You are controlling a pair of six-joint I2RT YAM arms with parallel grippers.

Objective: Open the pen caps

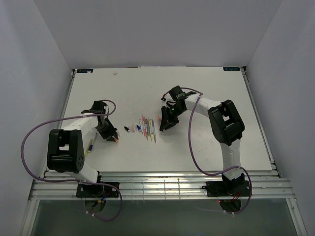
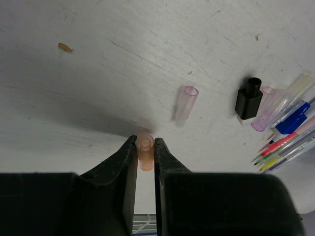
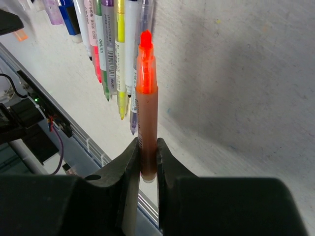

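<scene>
I will next move my left gripper outward to the loose caps and let go of the orange cap (image 2: 144,150) beside the clear pink one.
A small orange pen cap (image 2: 144,150) is pinched end-on in my left gripper (image 2: 144,142), which is shut on it just above the white table (image 2: 98,98). My right gripper (image 3: 147,147) is shut on the lower barrel of an uncapped orange pen (image 3: 146,98), its bright tip pointing away. From above, the left gripper (image 1: 114,137) sits left of the row of pens (image 1: 147,129) and the right gripper (image 1: 165,125) just right of it. Loose caps lie on the table: a clear pink one (image 2: 185,104), a black one (image 2: 248,100) and a blue one (image 2: 294,117).
Several uncapped pens (image 3: 110,44) lie side by side beyond the held pen. Two more pens (image 1: 91,146) lie by the left arm. Metal rails (image 1: 157,184) run along the table's near edge. White walls enclose the table on three sides.
</scene>
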